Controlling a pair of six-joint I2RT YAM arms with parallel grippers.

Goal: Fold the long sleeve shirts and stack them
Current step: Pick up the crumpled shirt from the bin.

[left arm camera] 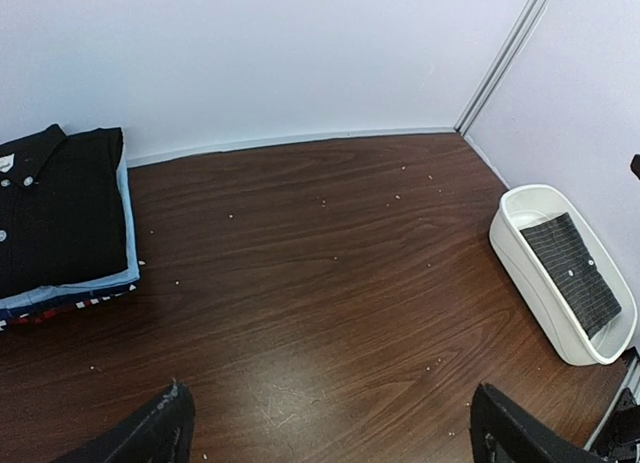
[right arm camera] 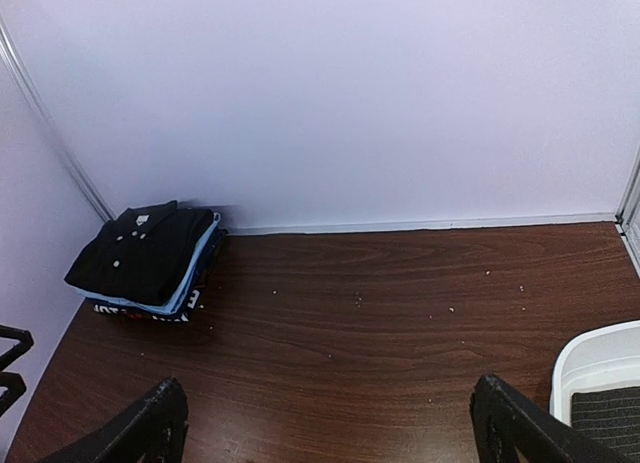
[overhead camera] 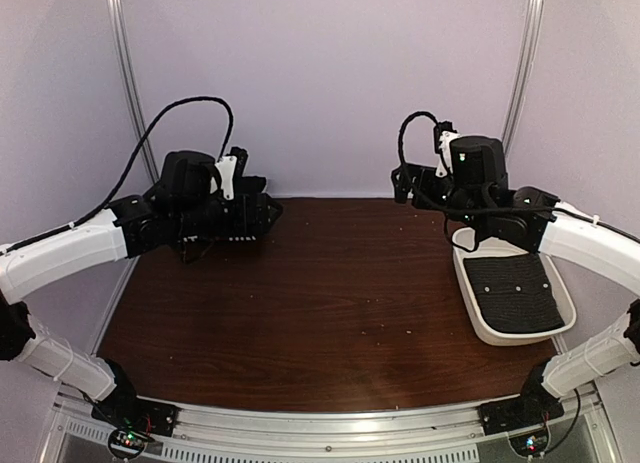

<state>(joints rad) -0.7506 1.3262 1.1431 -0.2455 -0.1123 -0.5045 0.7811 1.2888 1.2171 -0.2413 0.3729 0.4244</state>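
The charcoal shirt lies apart from the stack [right arm camera: 145, 253], so my right gripper will next go to the right in the top view and down onto the charcoal shirt's far end.
A stack of folded long sleeve shirts [left arm camera: 60, 218] lies at the table's far left corner, a black one on top with light blue beneath; the right wrist view shows the stack [right arm camera: 145, 253] too. In the top view my left arm hides it. A charcoal pinstriped shirt [overhead camera: 515, 293] lies folded in the white tub [overhead camera: 470, 295] on the right. My left gripper [left arm camera: 330, 433] hovers open over bare wood, nothing between its fingers. My right gripper [right arm camera: 330, 423] is also open and empty, raised near the tub's back end.
The tub [left arm camera: 520, 253] sits against the right wall, its corner [right arm camera: 590, 358] at the right wrist view's edge. Pale walls close the table on three sides. Small crumbs dot the dark wooden tabletop [overhead camera: 330, 313]. Both arm bases stand at the near edge.
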